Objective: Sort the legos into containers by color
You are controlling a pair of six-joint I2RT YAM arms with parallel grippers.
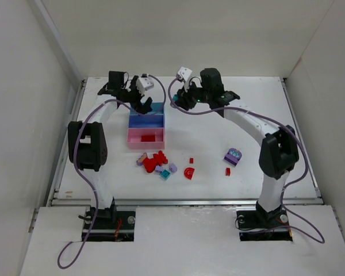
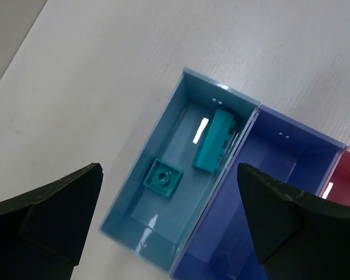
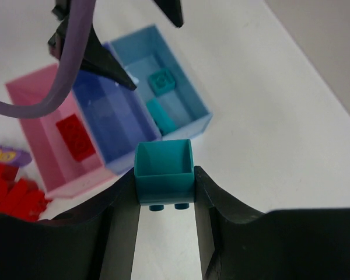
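Note:
The light blue container (image 1: 158, 107) (image 3: 176, 105) has its open top below and to the gripper's left in the top view, so the robot's right gripper needs to go across and down over it next.
My left gripper (image 2: 169, 175) hangs open over the light blue container (image 2: 137, 213), nothing between its fingers. Two teal legos lie in that container: a flat square one (image 2: 164, 178) and a longer one (image 2: 213, 140). My right gripper (image 3: 163, 188) is shut on a teal brick (image 3: 163, 169), studs down, held in the air just right of the containers. The purple-blue container (image 3: 114, 119) looks bare. In the pink container (image 3: 39, 131) lies a red brick (image 3: 74, 137). From above, the left gripper (image 1: 142, 103) is over the light blue container (image 1: 158, 107) and the right gripper (image 1: 181, 101) just right of it.
Loose legos lie nearer the arm bases: a mostly red pile (image 1: 155, 162), a red arch (image 1: 188, 172), two small red pieces (image 1: 191, 160) (image 1: 227, 171) and a purple piece (image 1: 233, 156). White walls enclose the table on three sides.

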